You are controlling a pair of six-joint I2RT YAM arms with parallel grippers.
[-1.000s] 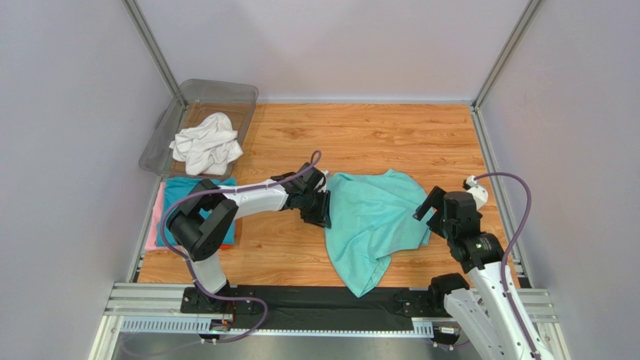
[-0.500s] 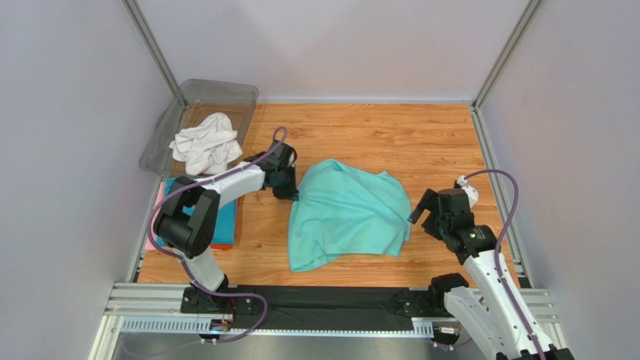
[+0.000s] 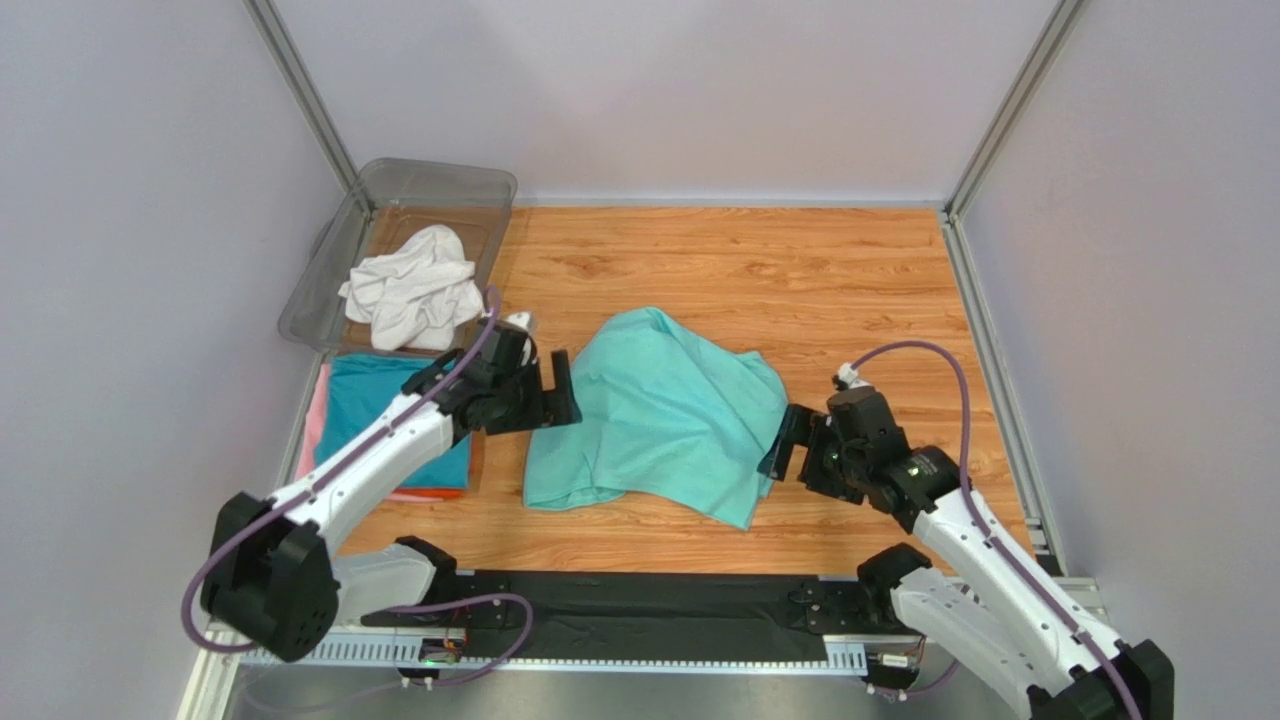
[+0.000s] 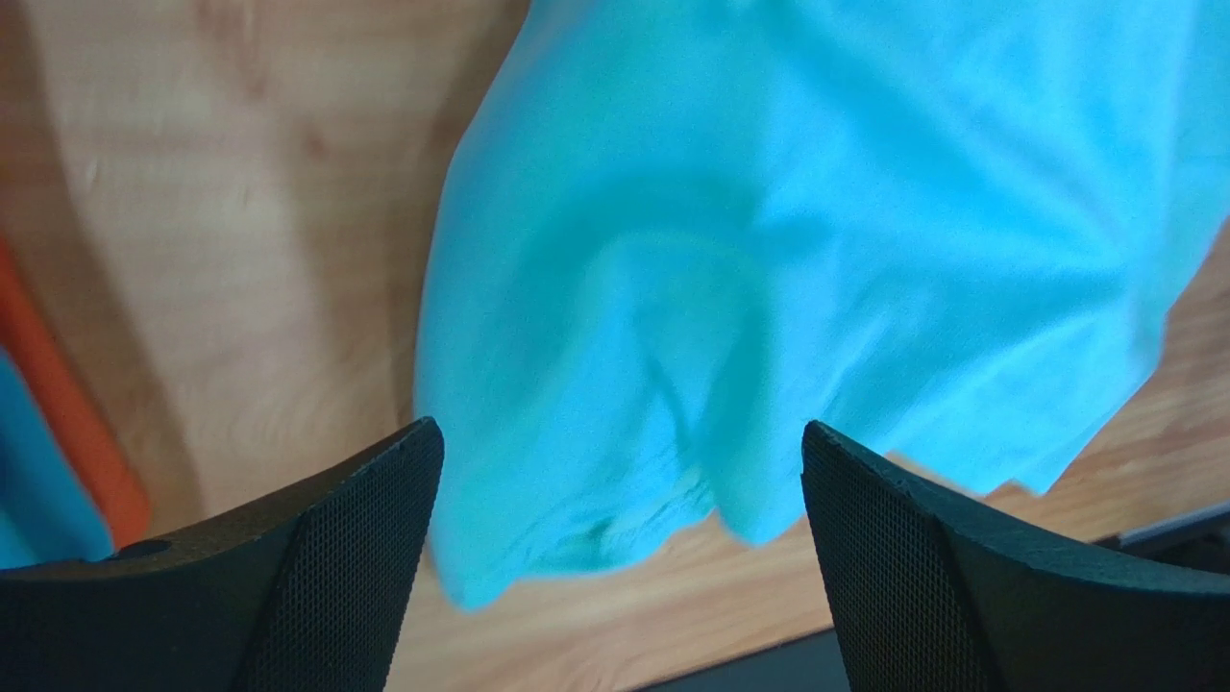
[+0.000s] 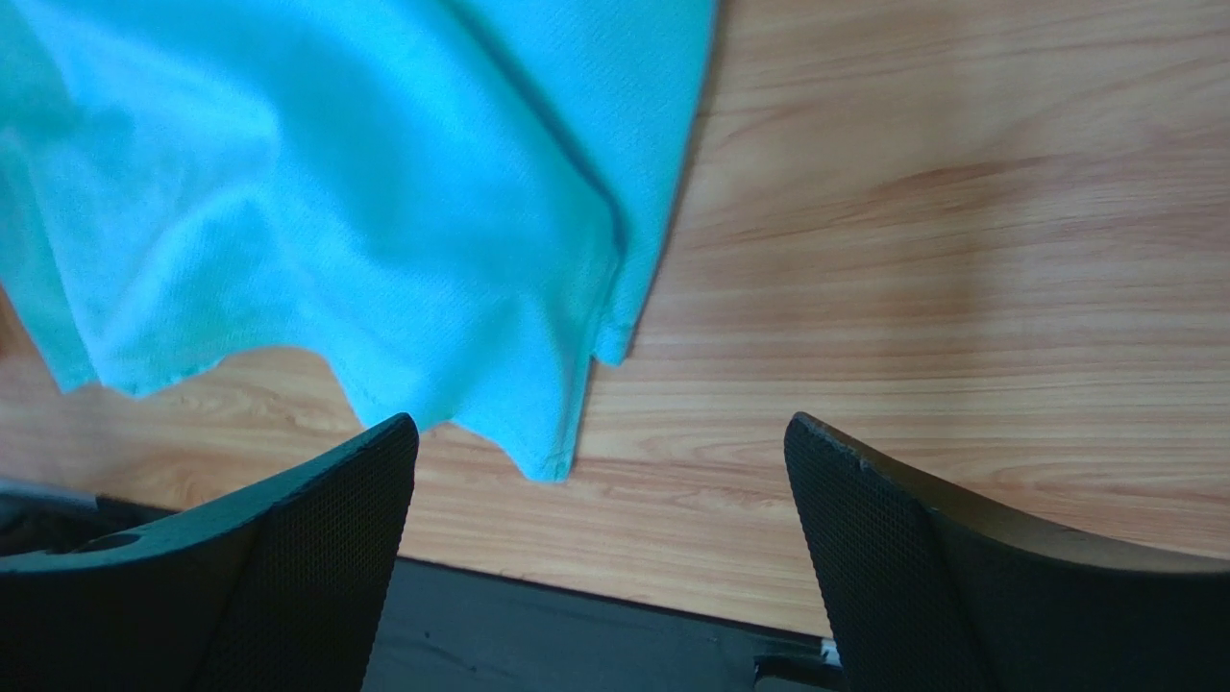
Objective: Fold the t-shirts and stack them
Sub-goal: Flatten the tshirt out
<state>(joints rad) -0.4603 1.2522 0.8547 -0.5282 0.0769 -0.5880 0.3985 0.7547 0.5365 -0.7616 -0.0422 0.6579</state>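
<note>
I will next move my left gripper down and back so its fingers are on both sides of the mint green t-shirt's near corner by the stack, because that corner sticks out onto bare wood.
A mint green t-shirt lies crumpled on the wooden table's middle. My left gripper is at its left edge, open, hovering over the cloth with nothing between its fingers. My right gripper stands open at the shirt's right lower corner, also holding nothing. A white t-shirt sits bunched in the clear bin. A folded teal-blue t-shirt tops a stack at the left, with a pink edge and an orange edge showing beneath it.
The clear plastic bin stands at the back left corner. Metal frame rails border the table. A black strip runs along the near edge by the arm bases. An orange cloth strip shows at the left wrist view's left side.
My left gripper dragged the mint shirt leftward, then let it go and opened. My right arm followed to the left, staying open, and is now at the shirt's right corner.
</note>
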